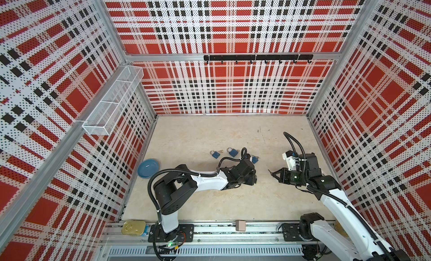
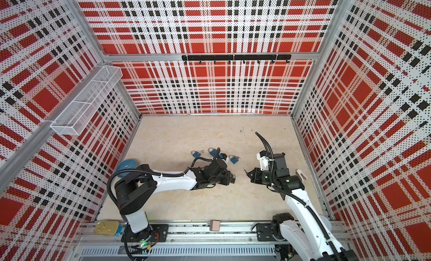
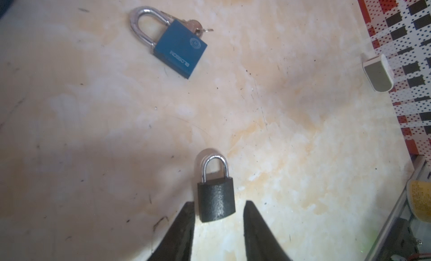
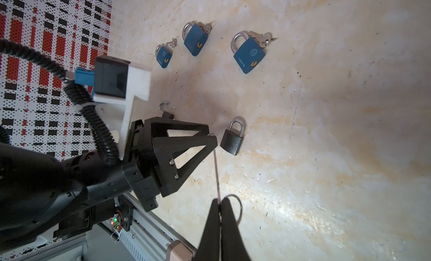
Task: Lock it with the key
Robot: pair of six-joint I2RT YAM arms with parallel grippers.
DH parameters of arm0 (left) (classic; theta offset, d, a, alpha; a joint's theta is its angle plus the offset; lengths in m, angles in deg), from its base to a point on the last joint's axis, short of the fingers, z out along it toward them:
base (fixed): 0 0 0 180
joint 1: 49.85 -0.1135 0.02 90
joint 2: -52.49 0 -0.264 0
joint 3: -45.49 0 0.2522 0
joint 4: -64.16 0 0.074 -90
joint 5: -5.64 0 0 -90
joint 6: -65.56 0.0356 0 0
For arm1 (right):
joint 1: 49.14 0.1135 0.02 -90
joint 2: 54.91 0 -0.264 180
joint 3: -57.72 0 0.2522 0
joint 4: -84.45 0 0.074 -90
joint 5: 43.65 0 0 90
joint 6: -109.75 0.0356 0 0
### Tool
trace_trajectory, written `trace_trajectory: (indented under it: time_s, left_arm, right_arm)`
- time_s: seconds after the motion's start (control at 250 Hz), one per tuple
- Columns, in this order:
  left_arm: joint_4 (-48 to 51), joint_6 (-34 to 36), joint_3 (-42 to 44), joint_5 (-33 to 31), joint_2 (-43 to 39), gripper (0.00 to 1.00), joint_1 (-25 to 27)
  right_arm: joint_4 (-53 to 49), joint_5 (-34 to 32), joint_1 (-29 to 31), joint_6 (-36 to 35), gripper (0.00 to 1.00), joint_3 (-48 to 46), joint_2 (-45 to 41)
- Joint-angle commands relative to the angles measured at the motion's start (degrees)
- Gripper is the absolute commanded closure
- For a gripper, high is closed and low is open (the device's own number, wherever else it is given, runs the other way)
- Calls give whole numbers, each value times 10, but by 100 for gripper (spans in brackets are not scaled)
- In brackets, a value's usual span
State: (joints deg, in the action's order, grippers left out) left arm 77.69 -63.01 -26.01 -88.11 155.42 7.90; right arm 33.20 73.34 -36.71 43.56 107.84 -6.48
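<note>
My right gripper lowers the key to the bare tabletop (image 1: 260, 182) beside the black padlock (image 4: 232, 140) next and lets go of it there, since the shackle is pushed in.
A small black padlock (image 3: 215, 196) lies flat on the table with its shackle pushed in. My left gripper (image 3: 218, 202) is open, its fingers (image 3: 186, 227) above the lock. In the right wrist view the same padlock (image 4: 232, 140) lies just off the left gripper (image 4: 211, 134). My right gripper (image 4: 219, 200) is shut on the key (image 4: 215, 173); the blade points at the padlock and the ring (image 4: 238, 208) hangs beside the fingers. In both top views the left gripper (image 1: 255, 176) faces the right gripper (image 1: 271, 172) (image 2: 246, 171) across a short gap.
Three blue padlocks (image 1: 215, 154) (image 1: 233, 152) (image 1: 255, 159) with keys lie behind the left arm. A blue bowl (image 1: 148, 168) sits at the left wall. A tin (image 1: 133, 227) and a beige block (image 1: 240, 225) rest on the front rail. A white-grey block (image 2: 300, 174) lies by the right wall.
</note>
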Motion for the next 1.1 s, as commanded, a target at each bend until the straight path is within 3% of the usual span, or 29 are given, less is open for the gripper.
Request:
trace_trajectory:
  time_s: [0.0, 0.364, 0.584, 1.096]
  left_arm:
    - [14, 15, 11, -47, -48, 61, -7]
    - [63, 32, 73, -85, -179, 61, -31]
    - [76, 32, 111, -95, -245, 61, -57]
    - [86, 27, 153, -111, -303, 60, -77]
  right_arm:
    - [7, -33, 18, 9, 100, 10, -11]
    - [104, -136, 101, 128, 100, -65, -29]
    - [182, -190, 150, 174, 100, -111, 21]
    - [328, -208, 173, 219, 100, -141, 150]
